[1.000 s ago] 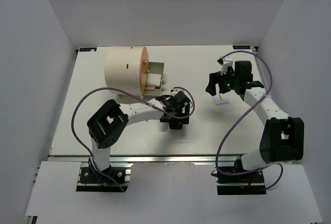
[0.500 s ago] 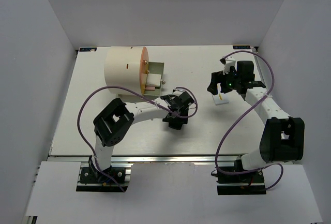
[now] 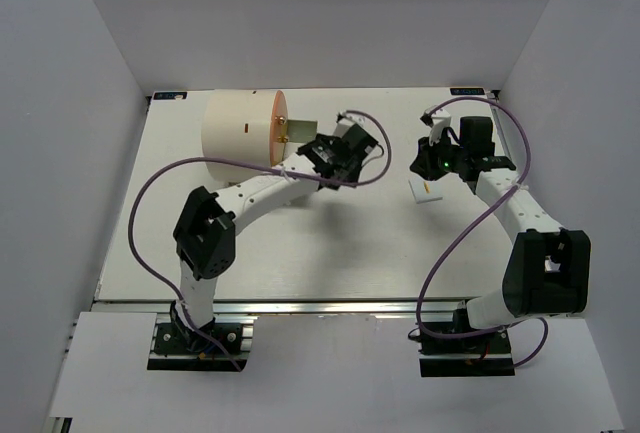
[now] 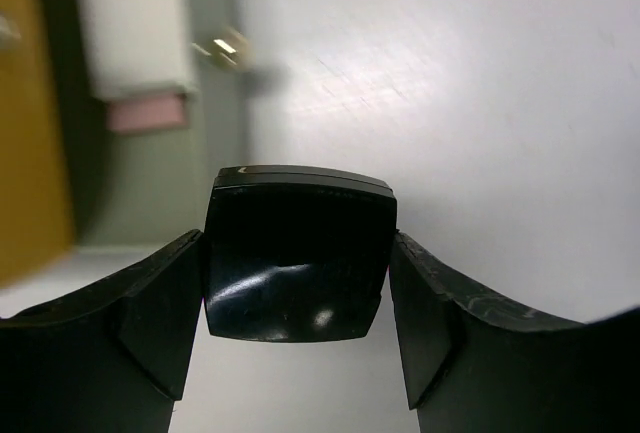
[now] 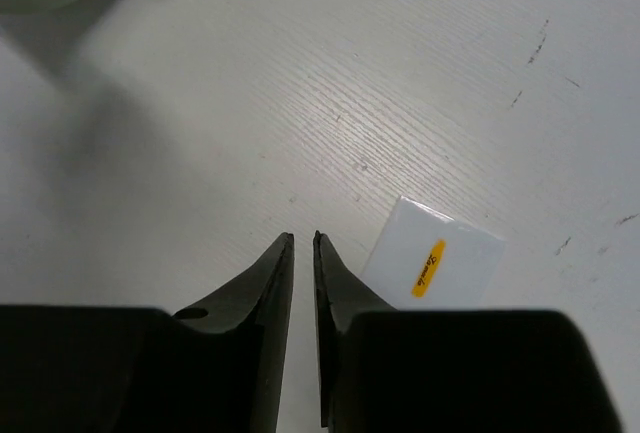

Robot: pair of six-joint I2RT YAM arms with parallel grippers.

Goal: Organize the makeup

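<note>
My left gripper moves outward and to the left in the top view next, where the open drawer [image 3: 300, 133] lies partly empty, and releases the compact inside.
A glossy dark square compact [image 4: 298, 253] is clamped between the fingers of my left gripper [image 4: 297, 245], which is shut on it and hovers just right of the open drawer [image 3: 300, 133] of the cream cylinder [image 3: 238, 133]. In that drawer lie a white square tile [image 4: 135, 28] and a pink pad [image 4: 148, 113]. My right gripper [image 5: 303, 239] has its jaws nearly together with nothing between them. It stands over the table just left of a white tile with a yellow label [image 5: 435, 263], which also shows in the top view [image 3: 426, 193].
The cylinder's orange front [image 4: 30, 123] and a gold knob [image 4: 228, 46] are close to my left gripper [image 3: 322, 153]. Grey walls enclose the table on three sides. Purple cables loop over both arms.
My left arm carried the compact from mid-table up toward the drawer. The right gripper's jaws closed, leaving the labelled tile on the table beside it.
</note>
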